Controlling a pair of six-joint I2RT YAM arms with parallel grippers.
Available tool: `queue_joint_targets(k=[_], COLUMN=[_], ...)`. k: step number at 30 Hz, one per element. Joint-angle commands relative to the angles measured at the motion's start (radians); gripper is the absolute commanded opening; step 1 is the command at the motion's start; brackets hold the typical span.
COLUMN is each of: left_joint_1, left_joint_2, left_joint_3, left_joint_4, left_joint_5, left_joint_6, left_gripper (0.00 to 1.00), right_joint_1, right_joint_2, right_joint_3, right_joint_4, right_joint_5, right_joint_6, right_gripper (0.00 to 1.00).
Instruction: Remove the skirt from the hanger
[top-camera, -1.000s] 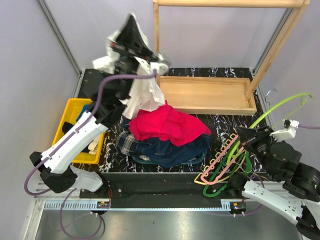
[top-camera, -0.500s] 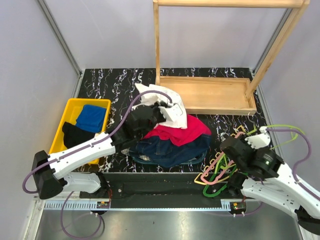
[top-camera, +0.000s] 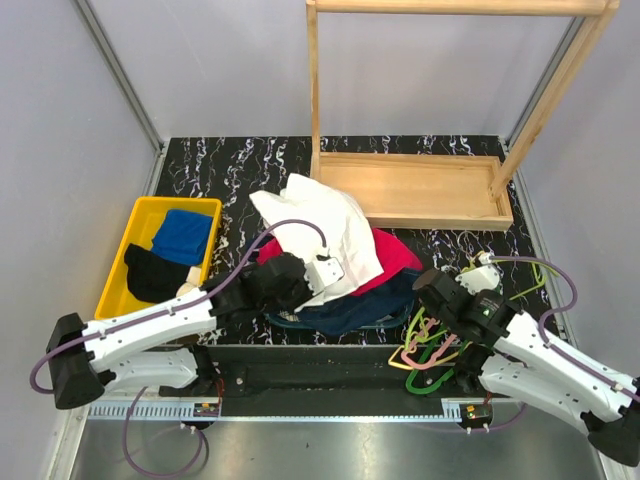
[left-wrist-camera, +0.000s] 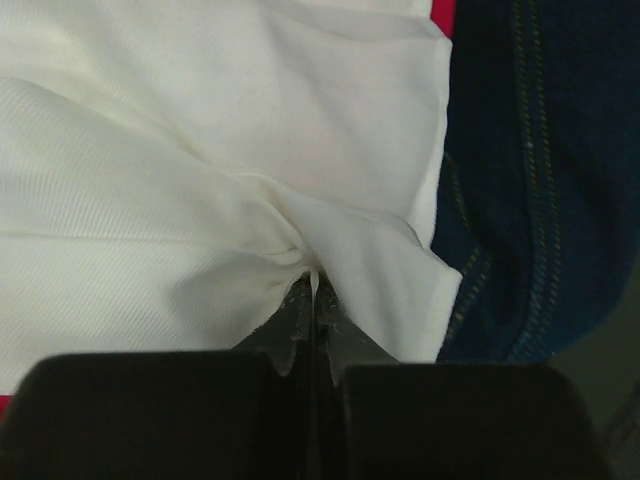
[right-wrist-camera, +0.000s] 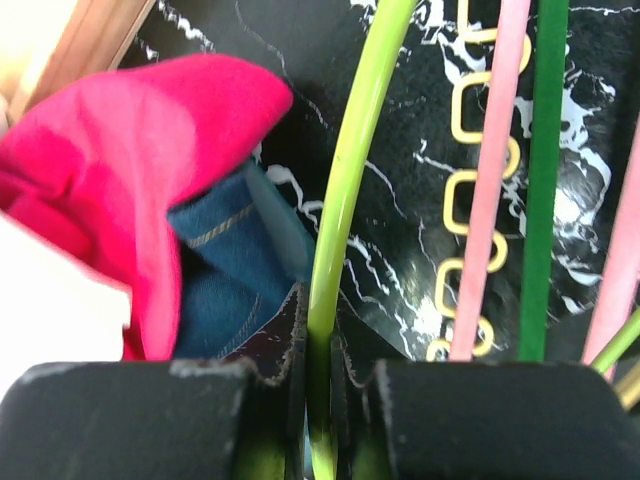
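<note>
The robot's right gripper should next go down slightly toward the marble by the pink hanger and open, because the lime-green bar (right-wrist-camera: 350, 150) is bare of cloth beside the heap.
The skirt is hidden in every view. The hanger (top-camera: 398, 362), pale yellow, lies in a heap of hangers at the front right; its zigzag bar (right-wrist-camera: 470, 215) shows on the marble top. My left gripper (top-camera: 326, 272) is shut on a white garment (left-wrist-camera: 200, 150), which is spread over the clothes pile (top-camera: 320, 225). My right gripper (right-wrist-camera: 320, 330) is shut on a lime-green hanger's thin bar (right-wrist-camera: 350, 150), just left of the heap (top-camera: 428, 285).
A red garment (top-camera: 395, 255) and a navy denim garment (top-camera: 350, 305) lie under the white one. A pink hanger (right-wrist-camera: 490, 170) and a dark green hanger (right-wrist-camera: 545, 150) lie beside the zigzag bar. A yellow bin (top-camera: 135, 215) stands left, a wooden rack (top-camera: 420, 190) behind.
My left arm has come down from high up and laid the white garment over the pile. My right arm has swung the lime-green hanger down and left, to the hanger heap.
</note>
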Motion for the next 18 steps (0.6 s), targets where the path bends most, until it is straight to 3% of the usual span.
queue_joint_targets(k=[1, 6, 8, 9, 10, 11, 12, 13, 14, 18], left_joint_1=[-0.032, -0.081, -0.087, -0.087, -0.089, -0.089, -0.089, -0.089, -0.087, -0.087], left_joint_2=[-0.061, -0.047, -0.05, -0.049, -0.044, -0.044, -0.043, -0.041, -0.038, -0.041], left_joint_3=[0.035, 0.108, 0.144, 0.158, 0.175, 0.204, 0.223, 0.236, 0.267, 0.325], left_joint_4=[-0.147, -0.238, -0.246, -0.246, -0.246, -0.25, -0.252, -0.25, -0.249, -0.226], left_joint_5=[0.201, 0.286, 0.261, 0.246, 0.209, 0.191, 0.145, 0.122, 0.094, 0.001], left_joint_6=[-0.087, -0.047, 0.01, 0.033, 0.083, 0.111, 0.133, 0.172, 0.189, 0.272], left_gripper=[0.0, 0.0, 0.13, 0.22, 0.36, 0.75, 0.92, 0.99, 0.99, 0.99], right_joint_1=[-0.142, -0.256, -0.257, -0.257, -0.257, -0.257, -0.257, -0.259, -0.257, -0.257], right_joint_2=[-0.018, 0.069, 0.111, 0.146, 0.157, 0.165, 0.169, 0.165, 0.16, 0.139], right_joint_3=[-0.041, -0.055, -0.032, -0.026, -0.019, -0.013, -0.012, -0.009, 0.001, 0.057], right_joint_4=[0.162, 0.267, 0.282, 0.284, 0.284, 0.282, 0.279, 0.275, 0.268, 0.212], right_joint_5=[-0.047, -0.228, -0.289, -0.305, -0.316, -0.336, -0.34, -0.342, -0.34, -0.317], right_joint_6=[-0.136, -0.268, -0.287, -0.303, -0.311, -0.316, -0.319, -0.319, -0.319, -0.346], right_gripper=[0.0, 0.01, 0.07, 0.21, 0.29, 0.35, 0.5, 0.63, 0.98, 1.0])
